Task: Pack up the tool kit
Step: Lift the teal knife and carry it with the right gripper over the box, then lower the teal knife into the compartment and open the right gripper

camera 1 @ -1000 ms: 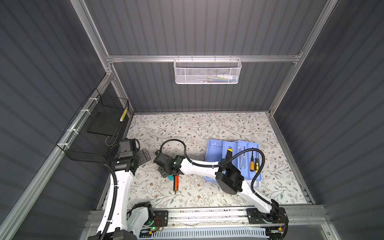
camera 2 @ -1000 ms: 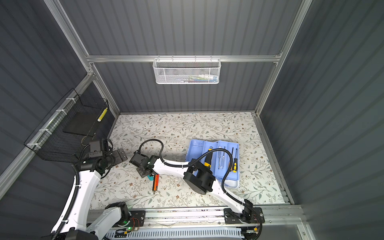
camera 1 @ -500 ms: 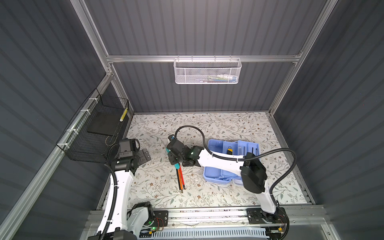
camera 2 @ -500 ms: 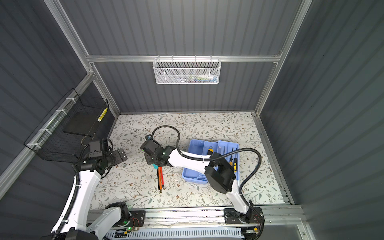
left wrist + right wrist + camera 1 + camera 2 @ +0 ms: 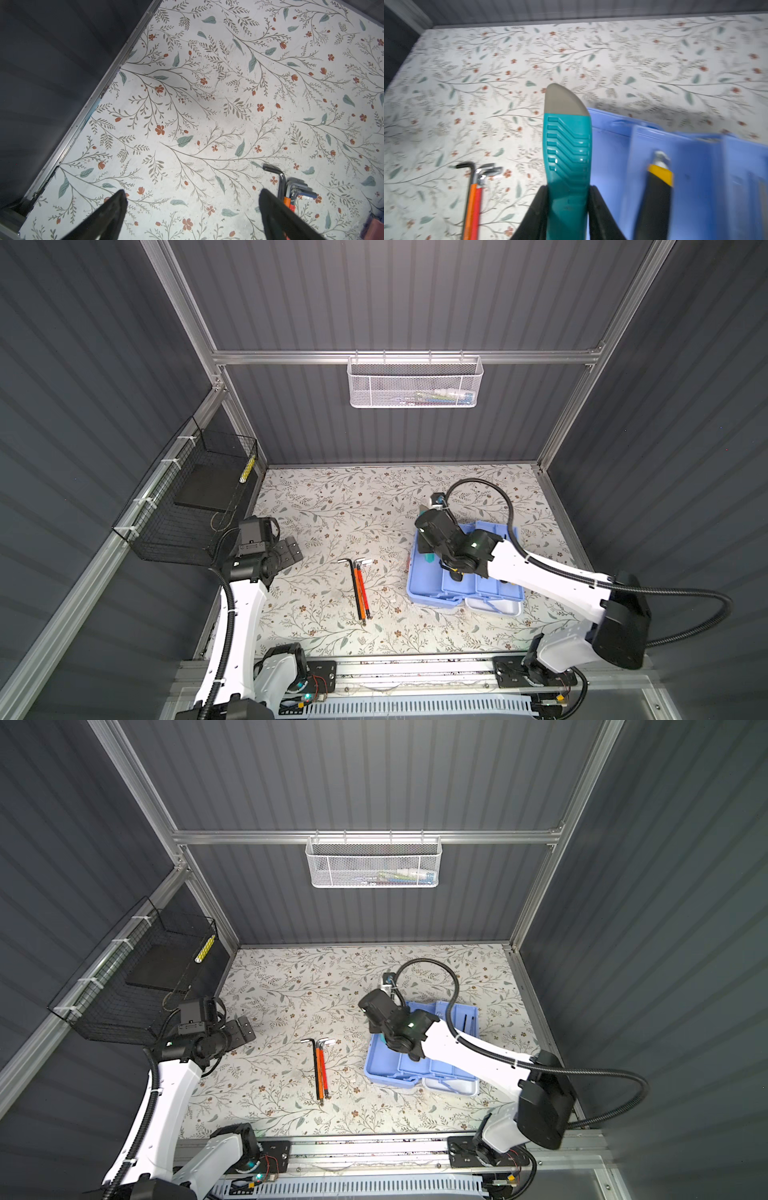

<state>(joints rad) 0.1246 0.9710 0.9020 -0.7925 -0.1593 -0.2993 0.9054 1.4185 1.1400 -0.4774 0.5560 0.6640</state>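
The teal tool crosses the box in my right gripper next and comes down free onto the tray's bare strip (image 5: pixel 691 188) beside the yellow and black tool (image 5: pixel 656 197), where there's room.
The tool kit's light blue box (image 5: pixel 424 589) (image 5: pixel 382 1069) lies open on the right of the floral mat. Part of its white lid (image 5: pixel 494 608) shows at the near side. My right gripper (image 5: pixel 430 556) (image 5: pixel 380 1038) (image 5: pixel 568 199) hangs over the box's left edge, shut on a teal tool with a grey tip (image 5: pixel 566 145). A yellow and black tool (image 5: pixel 656 197) lies in a tray. Three hex keys (image 5: pixel 360 589) (image 5: pixel 320 1069) (image 5: pixel 278 178) (image 5: pixel 473 197) lie side by side mid-mat. My left gripper (image 5: pixel 286 551) (image 5: pixel 239 1031) (image 5: pixel 192 209) is open above the mat's left side, holding nothing.
A white mesh basket (image 5: pixel 414 381) hangs on the back wall. A black wire basket (image 5: pixel 195 506) is fixed to the left wall, just behind my left arm. Grey walls close in three sides of the mat, and a metal rail (image 5: pixel 415 668) runs along the front.
My right gripper has swung right, from beside the hex keys to the blue box's left edge, with the teal tool in it. The left arm has not moved.
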